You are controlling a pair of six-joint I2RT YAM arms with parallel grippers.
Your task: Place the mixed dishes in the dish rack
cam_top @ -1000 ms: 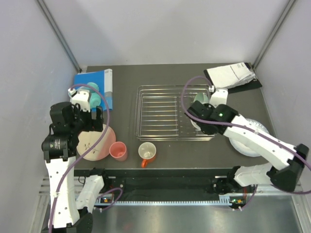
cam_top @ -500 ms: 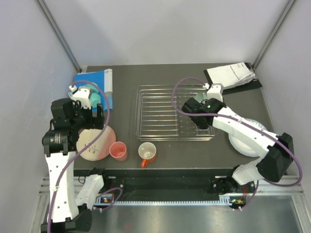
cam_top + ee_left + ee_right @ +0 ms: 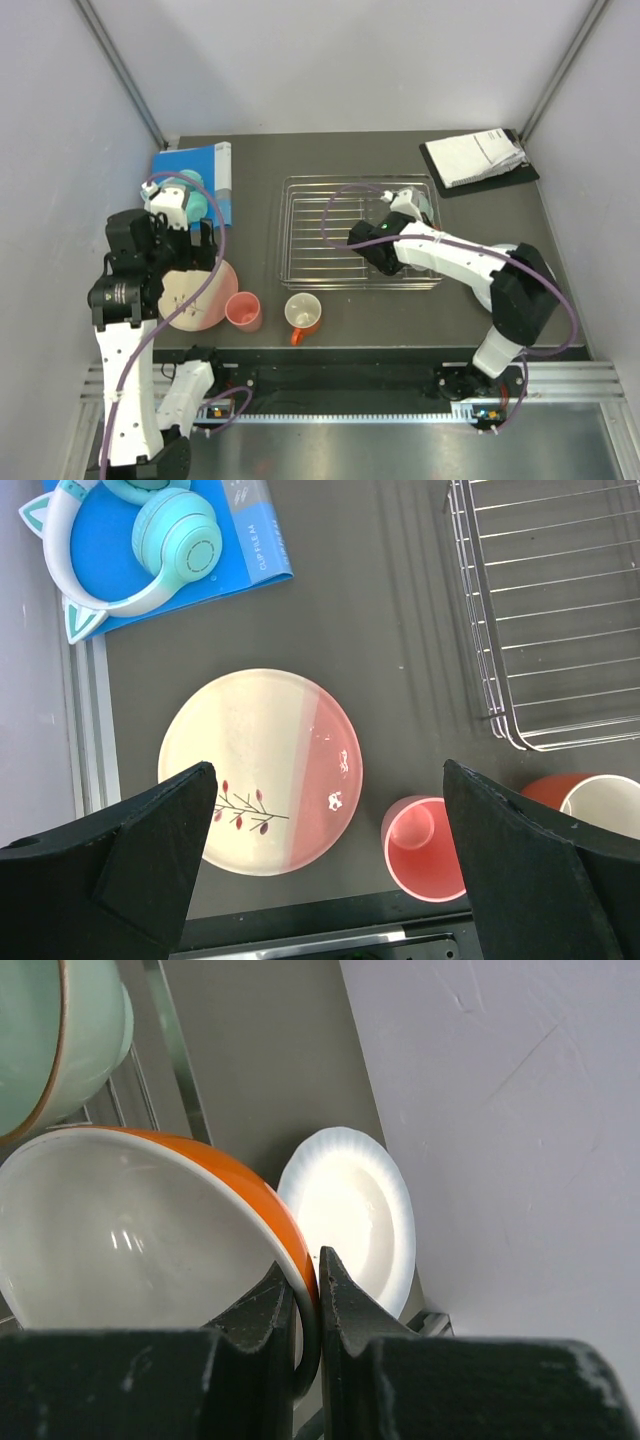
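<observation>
The mint-green bowl already stands by the dish rack bar, so my right gripper will next lower the tipped orange white-lined bowl beside the mint-green bowl.
In the right wrist view my right gripper [image 3: 318, 1280] is shut on the rim of the orange white-lined bowl [image 3: 130, 1230], which is tipped on edge. Beside it, at the upper left, is the mint-green bowl [image 3: 50, 1030] against a dish rack bar [image 3: 170, 1050]. From above, this gripper [image 3: 388, 258] sits over the right part of the dish rack [image 3: 320, 225]. The white shallow bowl [image 3: 355, 1215] lies on the table beyond. My left gripper [image 3: 328, 770] hangs open above the cream-and-pink plate [image 3: 260, 770]. The pink cup [image 3: 425, 848] and the orange mug [image 3: 590, 800] stand to the plate's right.
A blue book [image 3: 200, 570] with mint headphones [image 3: 150, 530] on it lies at the back left. White papers on a black board [image 3: 475, 158] sit at the back right. Grey walls close in the table on both sides.
My right arm has swung left over the rack, carrying the orange bowl with it. The left arm has barely shifted and stays open above the plate.
</observation>
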